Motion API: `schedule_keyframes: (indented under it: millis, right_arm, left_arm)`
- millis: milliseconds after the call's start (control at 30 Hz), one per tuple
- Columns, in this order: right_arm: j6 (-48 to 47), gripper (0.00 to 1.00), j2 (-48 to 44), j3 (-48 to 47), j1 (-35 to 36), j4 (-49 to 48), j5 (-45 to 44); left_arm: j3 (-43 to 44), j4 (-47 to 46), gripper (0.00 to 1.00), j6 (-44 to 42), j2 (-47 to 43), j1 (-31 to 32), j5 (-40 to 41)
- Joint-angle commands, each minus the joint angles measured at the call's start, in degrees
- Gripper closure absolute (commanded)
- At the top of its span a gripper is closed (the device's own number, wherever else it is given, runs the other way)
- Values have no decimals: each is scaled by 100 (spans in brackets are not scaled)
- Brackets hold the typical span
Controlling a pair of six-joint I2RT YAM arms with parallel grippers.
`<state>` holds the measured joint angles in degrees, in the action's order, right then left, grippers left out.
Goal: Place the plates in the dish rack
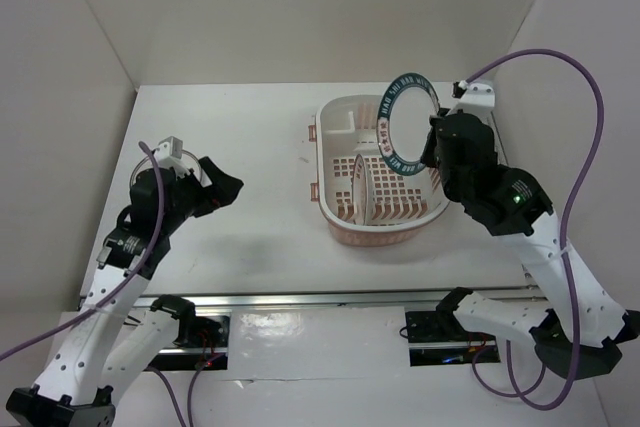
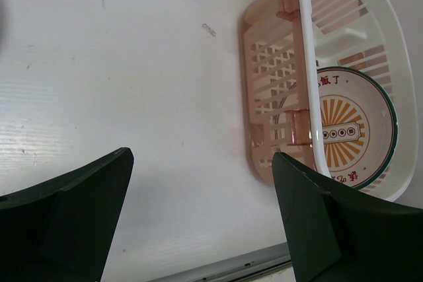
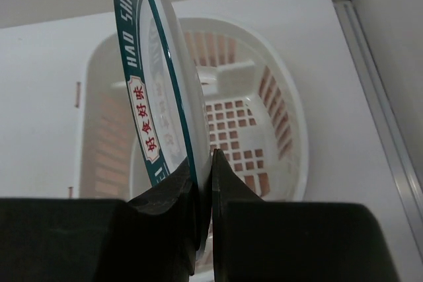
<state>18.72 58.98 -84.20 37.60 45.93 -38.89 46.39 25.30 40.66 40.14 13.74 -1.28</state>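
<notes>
The rack's free slots are below the upright plate, so my right gripper should next lower the blue-rimmed plate into the dish rack (image 1: 335, 127) beside the sunburst plate.
The pale-pink and white dish rack (image 1: 335, 127) stands right of centre; it also shows in the left wrist view (image 2: 304, 64) and the right wrist view (image 3: 284, 104). A plate with an orange sunburst centre (image 2: 347, 130) stands on edge inside it, seen edge-on from above (image 1: 362, 190). My right gripper (image 1: 432, 152) is shut on the rim of the plate with the dark green lettered rim (image 1: 400, 137), holding it upright above the rack (image 3: 155, 90). My left gripper (image 1: 228, 190) is open and empty over the table, left of the rack. The plate with the dark green lettered rim is in view.
White walls enclose the table on the left, back and right. A metal rail (image 1: 330, 299) runs along the near edge. A purple cable (image 1: 590, 127) loops beside the right arm. Bare table (image 1: 250, 137) lies between the left gripper and the rack.
</notes>
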Motion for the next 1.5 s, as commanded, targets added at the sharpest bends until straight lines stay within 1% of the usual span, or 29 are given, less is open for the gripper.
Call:
schedule_keyframes:
  millis: [0, 33, 300, 400, 600, 800, 900, 1467]
  right_arm:
    - [482, 100, 16, 43, 1, 556, -865]
    - [483, 100, 17, 114, 1, 627, -1048]
    - [668, 100, 219, 641, 1, 627, -1103]
    - [729, 100, 272, 1009, 1, 426, -778]
    - [730, 100, 219, 1476, 107, 144, -514]
    - [913, 100, 403, 1670, 361, 22, -461]
    - [1019, 100, 517, 1793, 475, 21, -601]
    - [1248, 100, 728, 2189, 476, -111, -769]
  left_arm:
    - [54, -104, 0, -85, 55, 15, -56]
    - [54, -104, 0, -85, 55, 15, -57]
    - [54, -104, 0, -85, 161, 15, -57]
    - [106, -52, 0, -85, 213, 15, -57]
    - [107, -51, 0, -85, 214, 15, -57]
    - [107, -51, 0, -85, 266, 15, -57]
    - [107, -51, 0, -85, 266, 15, -5]
    - [107, 1, 0, -85, 214, 15, 49]
